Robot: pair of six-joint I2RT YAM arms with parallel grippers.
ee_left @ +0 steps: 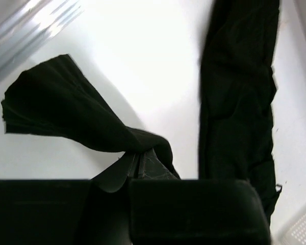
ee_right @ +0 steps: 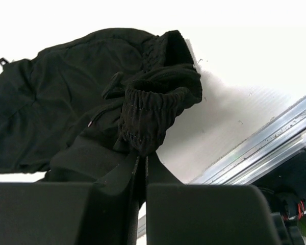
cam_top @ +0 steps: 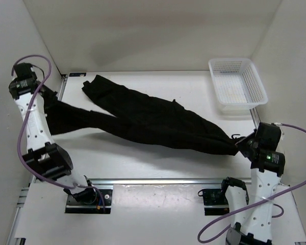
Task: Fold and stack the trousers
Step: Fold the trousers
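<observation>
My left gripper should next move outward and to the right in the top view, over the second leg's loose end (cam_top: 95,88), and let go, because the leg it holds up is not yet laid on the one lying on the table.
The black trousers (cam_top: 148,122) stretch across the white table from far left to right. My left gripper (cam_top: 50,98) is shut on the end of one leg at the left edge; in the left wrist view (ee_left: 138,162) the leg cloth (ee_left: 66,109) bunches out of the pinched jaws and the other leg (ee_left: 239,102) lies flat at the right. My right gripper (cam_top: 240,144) is shut on the elastic waistband (ee_right: 153,115) at the right, seen pinched between the closed jaws in the right wrist view (ee_right: 143,159). The second leg ends free at the back left (cam_top: 94,84).
A white plastic mesh basket (cam_top: 237,86) stands at the back right, close behind my right gripper. Aluminium rails (cam_top: 158,181) run along the near edge of the table, and white walls enclose the left, back and right sides.
</observation>
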